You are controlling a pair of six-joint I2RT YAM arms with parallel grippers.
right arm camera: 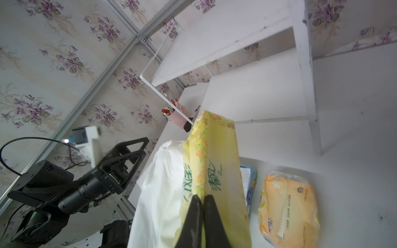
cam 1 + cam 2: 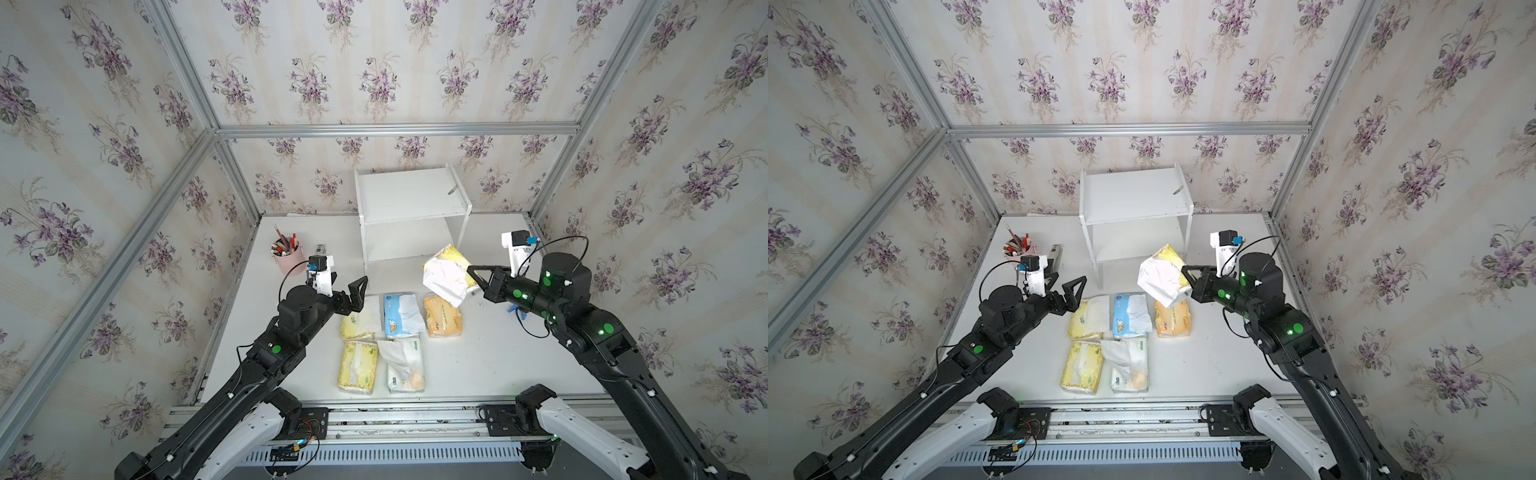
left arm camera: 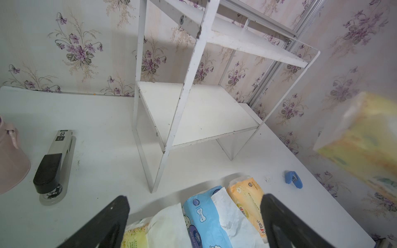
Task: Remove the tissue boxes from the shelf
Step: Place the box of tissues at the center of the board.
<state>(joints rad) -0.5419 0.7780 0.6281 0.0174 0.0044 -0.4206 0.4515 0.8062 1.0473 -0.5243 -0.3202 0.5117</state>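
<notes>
I need to move my right gripper back and down next to let go of the wrapper, because the free tabletop (image 2: 449,365) beside the white pack is below and back from the gripper.
The white shelf (image 2: 411,199) stands against the back wall, and both its boards are bare in both top views. My right gripper (image 2: 471,272) is shut on the wrapper of a pale yellow tissue box (image 2: 451,270), held in the air right of the shelf's front with white tissue hanging from it. In the right wrist view the fingertips (image 1: 194,200) pinch that pack's (image 1: 214,161) seam. On the table lie a pale yellow (image 2: 357,324), a blue-and-white (image 2: 401,316), an orange (image 2: 442,318), another pale yellow (image 2: 358,368) and a white pack (image 2: 404,365). My left gripper (image 2: 345,282) hangs open and empty over their left end.
A pink pen cup (image 2: 286,257) and a grey-black stapler (image 3: 55,163) sit on the table left of the shelf. A small blue staple remover (image 3: 293,179) lies to the right, under my right arm. Aluminium frame posts and papered walls close in three sides.
</notes>
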